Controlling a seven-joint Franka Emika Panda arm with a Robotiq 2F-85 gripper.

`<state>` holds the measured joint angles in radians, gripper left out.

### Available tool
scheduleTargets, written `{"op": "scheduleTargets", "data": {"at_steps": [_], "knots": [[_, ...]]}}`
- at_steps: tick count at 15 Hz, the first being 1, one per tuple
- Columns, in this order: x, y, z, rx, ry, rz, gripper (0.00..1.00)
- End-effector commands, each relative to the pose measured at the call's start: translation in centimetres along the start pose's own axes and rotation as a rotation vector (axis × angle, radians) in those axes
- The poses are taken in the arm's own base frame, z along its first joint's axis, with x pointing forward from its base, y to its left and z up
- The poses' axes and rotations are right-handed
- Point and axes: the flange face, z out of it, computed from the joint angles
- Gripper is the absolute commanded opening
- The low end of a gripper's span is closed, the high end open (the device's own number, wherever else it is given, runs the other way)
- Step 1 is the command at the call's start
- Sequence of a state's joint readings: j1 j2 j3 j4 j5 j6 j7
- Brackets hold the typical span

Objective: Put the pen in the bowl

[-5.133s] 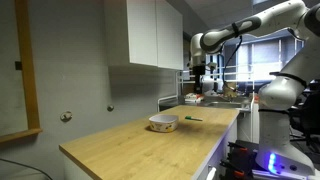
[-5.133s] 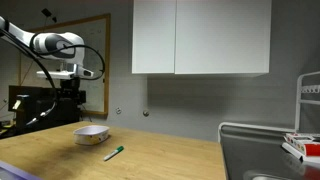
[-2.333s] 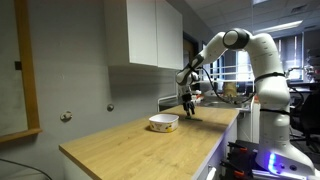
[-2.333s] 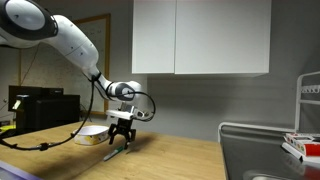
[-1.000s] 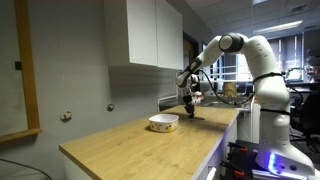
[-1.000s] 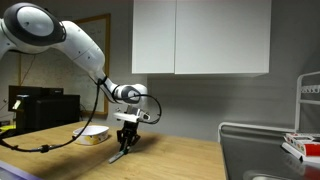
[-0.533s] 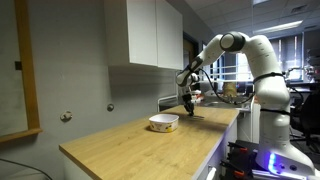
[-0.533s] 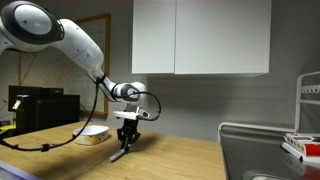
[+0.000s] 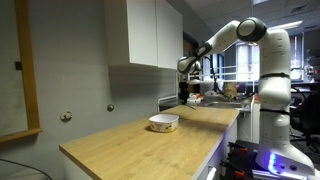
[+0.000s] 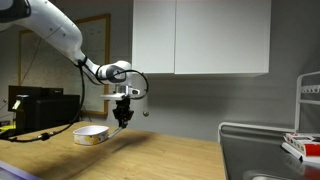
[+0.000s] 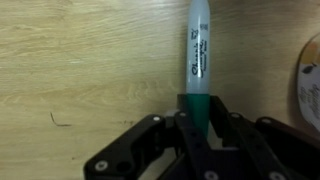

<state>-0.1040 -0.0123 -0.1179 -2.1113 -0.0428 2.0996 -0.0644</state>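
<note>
The pen still hangs above bare counter. My gripper rises and crosses toward the right in the wrist view next, then lowers over the bowl to release it.
In the wrist view the pen has a grey-white printed barrel and a dark green end, and that end sits between the jaws of my gripper, which is shut on it. The barrel points away over the wooden counter. Both exterior views show the gripper hanging well above the counter. The bowl, white inside with a tan band, rests on the counter below and to one side of the gripper. A sliver of the bowl's rim shows at the wrist view's right edge.
The long wooden counter runs under white wall cabinets. A wire rack with items stands at its far end. Dark equipment sits behind the bowl. The counter's front edge drops off beside the robot base.
The gripper has risen from the counter with the pen in it and now hangs higher, slightly nearer the bowl. The bowl has not moved.
</note>
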Motion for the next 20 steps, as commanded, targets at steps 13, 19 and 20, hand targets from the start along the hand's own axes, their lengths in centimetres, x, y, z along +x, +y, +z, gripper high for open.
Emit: {"op": "scheduleTargets", "data": {"at_steps": [13, 19, 20], "knots": [[-5.1, -19.7, -8.1, -0.020, 0.429, 0.163, 0.06], [-3.6, -21.5, -4.6, -0.041, 0.361, 0.146, 0.06], [-3.3, -21.5, -3.9, -0.042, 0.346, 0.145, 0.06]]}}
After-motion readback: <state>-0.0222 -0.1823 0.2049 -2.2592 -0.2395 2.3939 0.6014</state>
